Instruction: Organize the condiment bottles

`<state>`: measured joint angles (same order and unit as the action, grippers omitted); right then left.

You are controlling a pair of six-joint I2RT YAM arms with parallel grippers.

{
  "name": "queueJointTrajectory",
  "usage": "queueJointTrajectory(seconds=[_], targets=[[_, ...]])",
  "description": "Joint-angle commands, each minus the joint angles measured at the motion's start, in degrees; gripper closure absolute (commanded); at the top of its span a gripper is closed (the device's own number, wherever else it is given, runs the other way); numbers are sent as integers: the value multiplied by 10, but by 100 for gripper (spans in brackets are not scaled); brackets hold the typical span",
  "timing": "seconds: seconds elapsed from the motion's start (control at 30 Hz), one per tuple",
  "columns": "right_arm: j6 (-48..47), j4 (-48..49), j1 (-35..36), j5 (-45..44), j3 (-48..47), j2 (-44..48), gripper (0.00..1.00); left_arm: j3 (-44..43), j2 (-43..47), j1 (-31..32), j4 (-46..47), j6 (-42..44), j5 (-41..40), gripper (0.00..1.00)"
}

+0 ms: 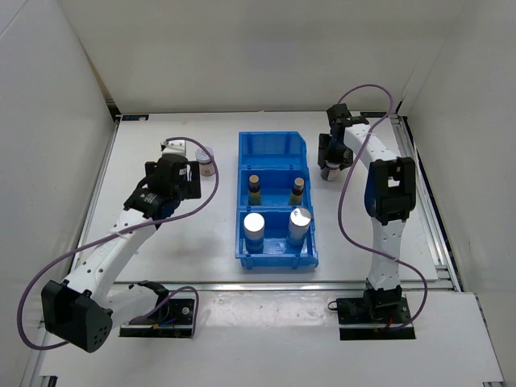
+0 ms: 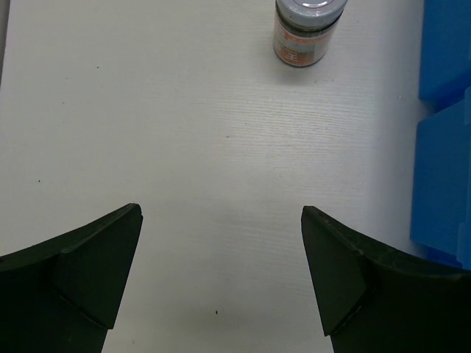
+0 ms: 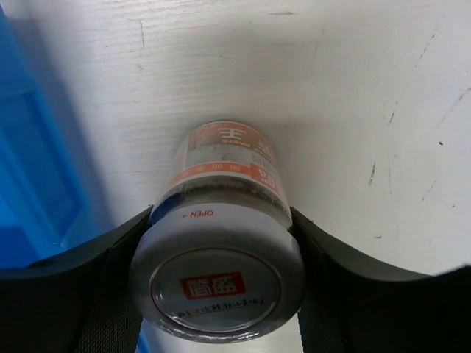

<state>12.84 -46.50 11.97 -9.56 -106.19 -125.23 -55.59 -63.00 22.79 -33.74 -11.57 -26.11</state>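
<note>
I will next raise my right gripper, move it over the blue bin's empty far section and lower it to release the jar, because that section is to the gripper's left in the top view.
The blue bin holds two slim dark brown bottles in its middle compartment. Two silver-topped cylinders stand in its near compartment. A squat jar with a grey lid stands on the table left of the bin; in the left wrist view it is well ahead of the fingers. My left gripper is open and empty. My right gripper is shut on the second squat jar, right of the bin.
The bin's far compartment holds nothing. The bin's blue wall shows at the right of the left wrist view and at the left of the right wrist view. White walls enclose the table on three sides.
</note>
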Motion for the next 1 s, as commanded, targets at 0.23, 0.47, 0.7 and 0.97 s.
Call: queueJointTrajectory(seconds=[0.23,0.47,0.7,0.97], targets=[[-46,19,56,-62,-47,120,94,-10,1,-4,16,-3,21,0],[-85,38,122,-57,-102,119,94,-15,-5,-4,16,-3,21,0],[-97,51,139,-20,-165,40,88,-21,-16,-4,10,-3,21,0],[-97,45,139,2,-205,-30,84,-26,-27,-4,0,2,10,0]])
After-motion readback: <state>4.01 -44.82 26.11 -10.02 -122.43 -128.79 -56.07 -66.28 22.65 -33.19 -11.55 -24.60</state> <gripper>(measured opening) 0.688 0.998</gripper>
